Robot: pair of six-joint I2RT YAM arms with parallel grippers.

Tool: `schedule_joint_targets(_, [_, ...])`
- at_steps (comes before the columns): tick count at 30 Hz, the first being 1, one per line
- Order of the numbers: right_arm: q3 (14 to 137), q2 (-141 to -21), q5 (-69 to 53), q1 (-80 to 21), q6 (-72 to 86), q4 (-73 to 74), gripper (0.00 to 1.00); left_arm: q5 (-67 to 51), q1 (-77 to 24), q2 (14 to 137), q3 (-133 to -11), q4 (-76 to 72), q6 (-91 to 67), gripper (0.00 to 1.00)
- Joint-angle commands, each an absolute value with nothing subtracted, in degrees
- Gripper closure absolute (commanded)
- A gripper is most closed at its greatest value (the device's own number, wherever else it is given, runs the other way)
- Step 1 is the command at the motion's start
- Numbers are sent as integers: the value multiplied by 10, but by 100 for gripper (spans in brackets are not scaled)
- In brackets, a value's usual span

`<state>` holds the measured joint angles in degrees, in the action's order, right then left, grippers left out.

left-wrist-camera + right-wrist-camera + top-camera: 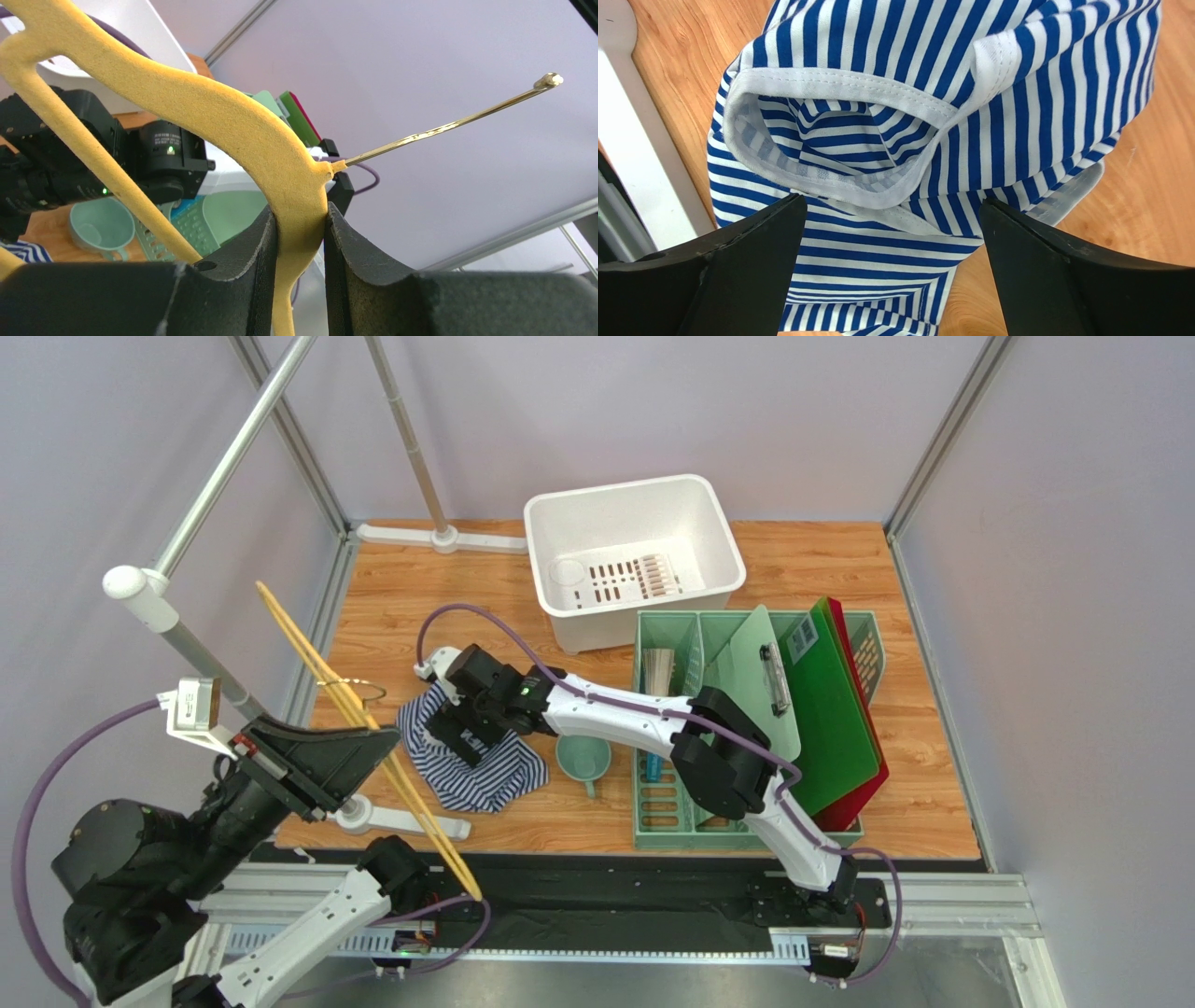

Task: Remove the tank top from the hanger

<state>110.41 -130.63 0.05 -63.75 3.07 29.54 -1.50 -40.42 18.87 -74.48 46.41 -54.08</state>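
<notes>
The cloth lies below the open, empty fingers of my right gripper, so they will next move down onto the white rim of the tank top's opening (882,198) and close on it.
The striped navy-and-white tank top (484,770) lies crumpled on the wooden table, off the hanger. In the right wrist view the tank top (913,105) fills the space below my right gripper (892,210), which is open wide, with nothing between its fingers. From above, my right gripper (460,725) hovers over the cloth's middle. The yellow hanger (351,714) slants in the air at the left, bare. My left gripper (300,213) is shut on the hanger (231,119) just below its thin metal hook (449,126). From above, the left gripper (376,749) grips the hanger's middle.
A white basin (631,553) stands at the back. A green rack (659,819) holding green and red boards is to the right. A teal cup (582,756) sits beside the cloth. The grey rail (232,455) and its white base (368,816) stand at the left.
</notes>
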Motion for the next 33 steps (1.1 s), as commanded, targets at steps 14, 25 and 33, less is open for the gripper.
schedule_joint_targets(14, [1097,-1313,-49,-653,-4,222,0,163,-404,219,-664,361,-715,100])
schedule_joint_targets(25, [1068,-1353,68,-686,8,228,0,171,-404,265,-689,357,-680,100])
schedule_joint_targets(33, [1111,-1395,68,-670,24,273,9,159,-404,266,-689,354,-682,100])
